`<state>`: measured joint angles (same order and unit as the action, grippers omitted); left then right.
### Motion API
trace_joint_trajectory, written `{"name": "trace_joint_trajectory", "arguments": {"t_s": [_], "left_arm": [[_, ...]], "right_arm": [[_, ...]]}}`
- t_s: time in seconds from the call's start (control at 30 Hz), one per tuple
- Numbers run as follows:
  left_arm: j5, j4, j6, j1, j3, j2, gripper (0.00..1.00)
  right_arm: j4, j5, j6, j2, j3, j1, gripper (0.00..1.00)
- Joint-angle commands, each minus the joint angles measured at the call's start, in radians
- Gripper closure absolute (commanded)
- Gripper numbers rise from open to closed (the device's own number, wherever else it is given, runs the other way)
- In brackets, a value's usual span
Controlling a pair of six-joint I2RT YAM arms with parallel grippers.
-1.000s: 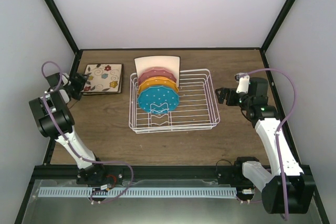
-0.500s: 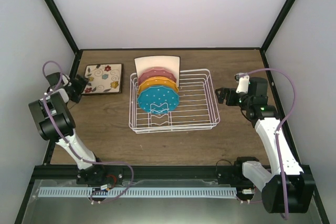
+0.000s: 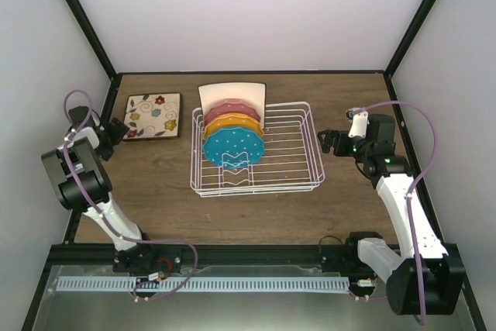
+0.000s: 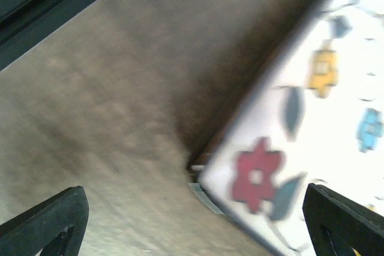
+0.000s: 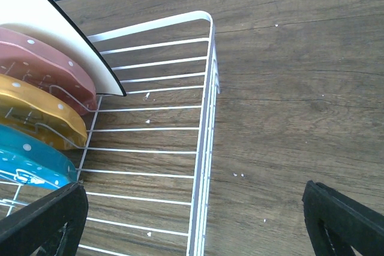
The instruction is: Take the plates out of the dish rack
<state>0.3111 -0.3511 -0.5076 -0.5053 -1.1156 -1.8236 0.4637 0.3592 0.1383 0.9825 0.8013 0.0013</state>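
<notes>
The frontmost blue plate stands right of my left gripper in the top view, so I should rise, then cross to the plate's rim facing the floral plates.
The white wire dish rack [image 3: 294, 184] stands mid-table. In it, upright, are a plain cream square plate [image 3: 232, 94], then pink [image 3: 231, 108], orange [image 3: 232, 124] and blue [image 3: 234, 145] dotted round plates; they also show in the right wrist view, the pink plate [image 5: 54, 67] among them. Floral square plates [image 3: 153, 115] lie flat at the far left, seen close in the left wrist view [image 4: 300, 148]. My left gripper [image 3: 116, 131] is open and empty just left of them. My right gripper [image 3: 329, 143] is open and empty at the rack's right rim [image 5: 207, 136].
Black frame posts [image 3: 85, 29] and white walls close in the table on three sides. A dark rail [image 4: 36, 4] runs along the left table edge behind the floral plates. Bare wood [image 3: 256, 215] lies in front of the rack.
My left gripper has drawn back a little to the left from the floral plates. The right arm and the rack have not moved.
</notes>
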Motion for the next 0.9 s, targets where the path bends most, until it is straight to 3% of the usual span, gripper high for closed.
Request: {"name": "trace_joint_trajectory", "arguments": {"t_s": [0.0,0.2,0.33,0.47,0.6,0.73,0.87], "left_arm": [[0.072,0.039,0.208,0.087,-0.106,0.135,0.0],[0.48,0.248,0.619,0.311,-0.12,0.369,0.0],[0.663,0.148,0.841,0.45,-0.099,0.45,0.04],[0.678,-0.103,1.099,0.582,-0.13,0.456,0.19],[0.583,-0.309,1.396,0.716,-0.122,0.476,0.33],[0.49,-0.335,1.536,0.79,-0.078,0.487,0.42],[0.448,-0.328,1.568,0.813,-0.096,0.444,0.46]], "right_arm": [[-0.009,0.008,-0.013,-0.009,0.012,-0.011,0.0],[-0.039,0.026,-0.003,0.003,0.003,-0.011,0.0],[-0.047,0.029,-0.003,0.013,0.008,-0.011,0.0],[-0.041,0.018,-0.006,-0.001,0.002,-0.011,0.0],[-0.035,0.008,-0.01,-0.021,-0.011,-0.011,0.0],[-0.036,0.006,-0.01,-0.03,-0.015,-0.011,0.0],[-0.034,0.004,-0.01,-0.028,-0.009,-0.011,0.0]]}}
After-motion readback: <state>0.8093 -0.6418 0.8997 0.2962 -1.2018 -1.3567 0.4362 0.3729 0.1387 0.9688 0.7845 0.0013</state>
